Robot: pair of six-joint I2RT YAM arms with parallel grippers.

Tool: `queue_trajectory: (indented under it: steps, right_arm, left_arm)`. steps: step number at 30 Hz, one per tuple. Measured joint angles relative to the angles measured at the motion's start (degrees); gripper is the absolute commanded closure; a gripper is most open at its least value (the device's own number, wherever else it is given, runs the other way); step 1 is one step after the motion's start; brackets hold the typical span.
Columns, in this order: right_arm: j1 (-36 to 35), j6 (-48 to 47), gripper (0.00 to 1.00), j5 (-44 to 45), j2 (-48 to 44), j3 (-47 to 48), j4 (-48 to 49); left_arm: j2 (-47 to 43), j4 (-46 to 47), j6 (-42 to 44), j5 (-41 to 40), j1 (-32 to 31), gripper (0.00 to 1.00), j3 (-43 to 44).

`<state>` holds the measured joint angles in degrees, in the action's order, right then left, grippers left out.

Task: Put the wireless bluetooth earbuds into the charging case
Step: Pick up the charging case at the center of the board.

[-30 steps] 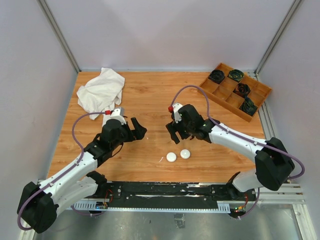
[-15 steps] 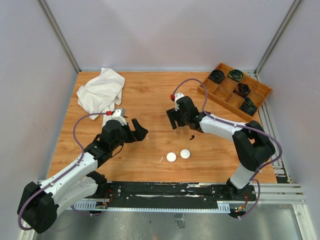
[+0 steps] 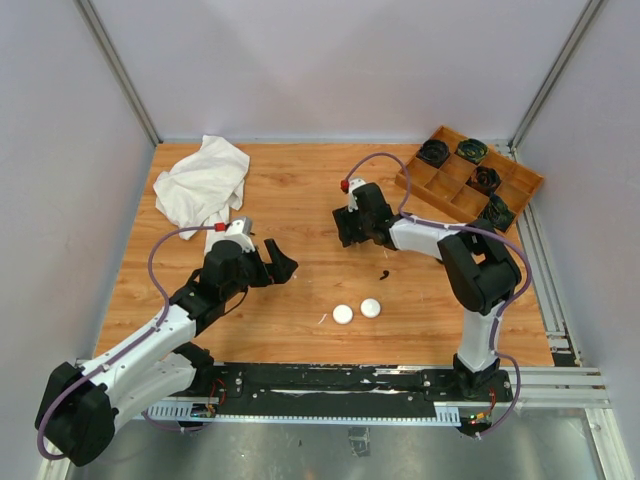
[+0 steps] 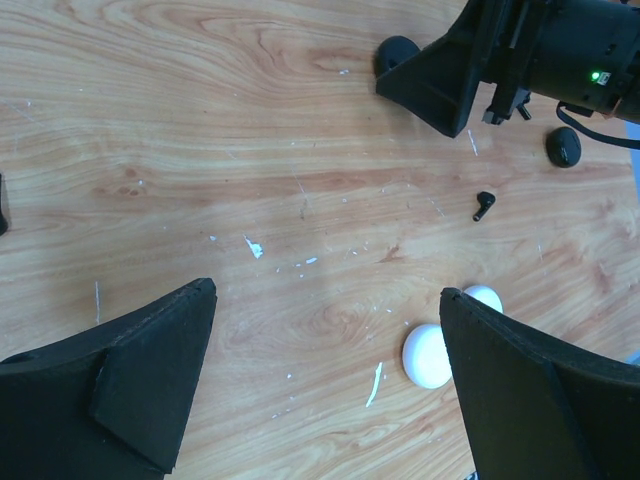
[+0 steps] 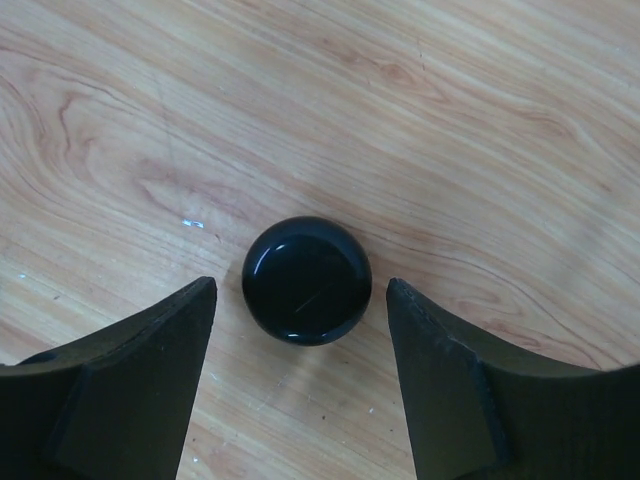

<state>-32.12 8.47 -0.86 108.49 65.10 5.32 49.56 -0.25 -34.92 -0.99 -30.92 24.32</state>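
The black charging case (image 5: 306, 280) is between my right gripper's fingers, so I need to move my open left gripper to the right in the top view, onto that case.
A glossy black round charging case (image 5: 306, 280) lies on the wooden table between the fingers of my right gripper (image 5: 300, 284), which is open with a gap on each side of it. In the left wrist view the same black case (image 4: 398, 50) sits at the right gripper's fingertips, and a black earbud (image 4: 484, 205) lies loose on the wood. From above, that earbud (image 3: 384, 274) lies just near of the right gripper (image 3: 345, 228). Two white round cases (image 3: 343, 314) (image 3: 371, 308) rest nearer the front. My left gripper (image 3: 275, 262) is open, holding nothing.
A second black puck (image 4: 563, 146) lies beyond the right gripper. A thin white sliver (image 4: 375, 383) lies beside the white cases. A crumpled white cloth (image 3: 200, 180) is at the far left. A wooden compartment tray (image 3: 452, 196) with dark items stands at the far right.
My right gripper has moved toward the back of the table, uncovering the black earbud, and its fingers have narrowed round the black case. The left arm has barely moved.
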Motion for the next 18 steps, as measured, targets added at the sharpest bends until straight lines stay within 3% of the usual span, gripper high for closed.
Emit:
queue_trajectory:
  steps: [18]
  right_arm:
    - [0.00,-4.70,0.58,-3.28,2.12,0.74,-0.04]
  left_arm:
    - [1.18,0.04,0.79,2.29,1.25,0.01,0.11]
